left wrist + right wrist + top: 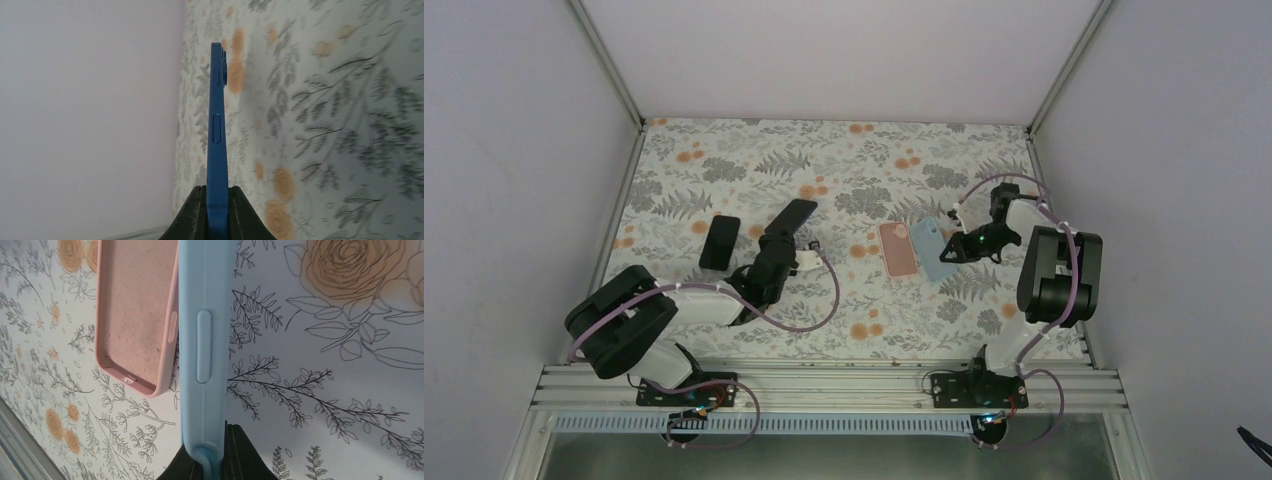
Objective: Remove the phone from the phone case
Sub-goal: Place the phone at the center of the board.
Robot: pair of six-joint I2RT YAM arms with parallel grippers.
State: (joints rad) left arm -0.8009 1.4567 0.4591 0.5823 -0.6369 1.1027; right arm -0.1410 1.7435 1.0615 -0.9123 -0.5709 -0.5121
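The light blue case hangs close beside the pink case, so the robot's right gripper will next move away from the pink case over empty floral table (266,347) and then open.
My left gripper (776,238) is shut on the lower end of a dark blue phone (792,215) and holds it off the table. In the left wrist view the phone (216,125) stands edge-on between my fingers (192,215), its side buttons and camera bump showing. My right gripper (952,247) is shut on the edge of a light blue phone case (932,248), which is low over the table. The right wrist view shows that case (205,340) edge-on, with my gripper (217,442) pinching its rim. The case's inside is hidden.
An empty pink case (898,248) lies open side up just left of the blue case, and it also shows in the right wrist view (137,310). A black phone-shaped slab (719,242) lies flat left of my left gripper. Walls close in the floral table (844,160) on three sides.
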